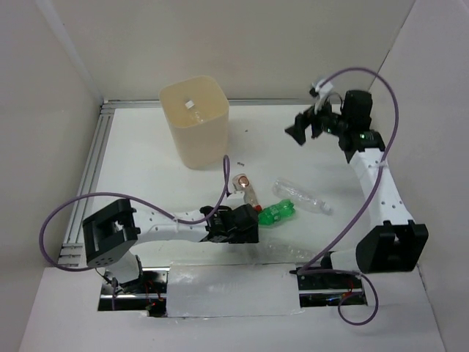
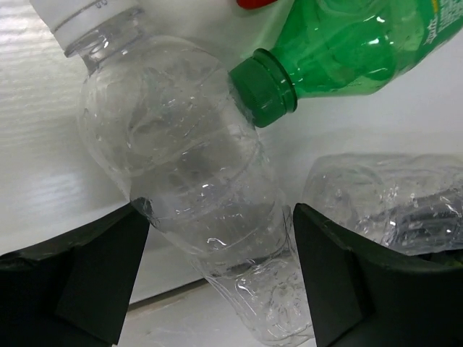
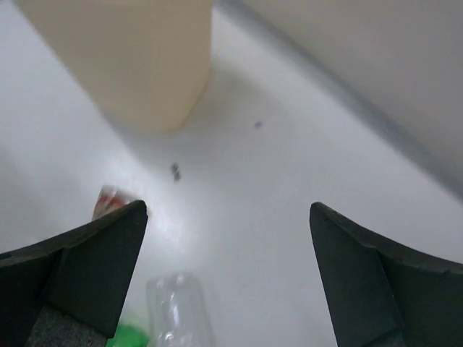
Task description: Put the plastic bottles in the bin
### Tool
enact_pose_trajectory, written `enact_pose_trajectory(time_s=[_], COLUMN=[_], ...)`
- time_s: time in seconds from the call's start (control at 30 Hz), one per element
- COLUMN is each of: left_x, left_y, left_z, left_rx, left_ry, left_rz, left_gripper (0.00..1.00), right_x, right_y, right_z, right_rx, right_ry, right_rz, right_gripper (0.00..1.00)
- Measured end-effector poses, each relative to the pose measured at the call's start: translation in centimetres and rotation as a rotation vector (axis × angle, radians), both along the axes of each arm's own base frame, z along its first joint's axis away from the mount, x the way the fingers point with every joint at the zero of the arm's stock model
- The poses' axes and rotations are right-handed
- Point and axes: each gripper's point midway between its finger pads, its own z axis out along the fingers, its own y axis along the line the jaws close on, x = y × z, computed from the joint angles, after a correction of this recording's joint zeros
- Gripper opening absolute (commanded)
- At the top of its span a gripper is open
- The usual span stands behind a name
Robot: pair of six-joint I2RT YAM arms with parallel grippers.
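The clear bottle's middle (image 1: pixel 303 197) beside the green bottle's bottom is below the robot's right gripper and nearer the robot, so the right gripper needs to move back and down onto it next.
The cream bin (image 1: pixel 194 121) stands at the back left, also in the right wrist view (image 3: pixel 123 58). A green bottle (image 1: pixel 277 213), a red-capped bottle (image 1: pixel 247 189) and a clear bottle (image 1: pixel 304 196) lie mid-table. My left gripper (image 1: pixel 245 224) is low beside them. In its wrist view the gripper (image 2: pixel 221 217) is closed on a clear bottle (image 2: pixel 195 181), holding it between its jaws. The green bottle's cap (image 2: pixel 264 90) touches this bottle. My right gripper (image 1: pixel 304 128) is raised at the back right, open and empty (image 3: pixel 228 217).
A crushed clear bottle (image 2: pixel 391 202) lies just right of the left gripper's right finger. A grey taped strip (image 1: pixel 227 290) runs along the near edge. White walls enclose the table, with a metal rail (image 1: pixel 88 176) along the left side.
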Motion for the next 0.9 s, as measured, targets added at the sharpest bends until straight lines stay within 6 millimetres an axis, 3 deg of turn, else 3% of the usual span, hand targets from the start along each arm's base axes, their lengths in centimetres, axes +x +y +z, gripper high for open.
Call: enact_pose_trajectory(time_s=[0.03,0.1,0.2,0.3,0.4,0.53,0.63,0.73,0.83,0.9], left_x=[0.1,0.3,0.1,-0.9,-2.4,-2.1,1.3,8.0,15.0,19.2], left_y=[-0.4,-0.8,-0.9,-0.4,1.0,2.1,1.9,3.4,7.4,10.3], left_z=[-0.1,-0.2,0.1,1.0,3.2,10.1,18.4,26.7,31.8,33.9], left_rx=[0.0,-0.005,-0.017,-0.018,-0.011,-0.089,-0.198,-0.275,-0.27,-0.238], left_ry=[0.004,0.005,0.003,-0.001,-0.025,-0.172,-0.359,-0.564,-0.73,-0.805], left_rz=[0.004,0.009,0.004,-0.032,-0.098,-0.165,-0.14,0.0,0.181,0.288], left_gripper=[0.85,0.63,0.31,0.2,0.18,0.19,0.21,0.21,0.22,0.24], right_x=[-1.4,-4.0,-7.5,-9.4,-10.2,-10.9,-11.8,-12.9,-13.9,-14.4], right_y=[-0.4,-1.3,-2.4,-3.7,-5.0,-6.0,-6.2,-6.2,-6.2,-6.2], right_z=[-2.6,-7.0,-10.9,-11.6,-11.8,-13.5,-15.4,-17.1,-18.3,-19.0], right_rx=[-0.022,-0.054,-0.09,-0.108,-0.114,-0.116,-0.123,-0.141,-0.161,-0.174], right_ry=[0.041,0.124,0.195,0.184,0.165,0.198,0.249,0.291,0.32,0.333], right_rz=[0.002,0.006,0.017,0.014,-0.004,-0.02,-0.014,0.008,0.031,0.047], right_gripper=[0.98,0.94,0.88,0.85,0.85,0.95,0.97,0.97,0.97,0.97])
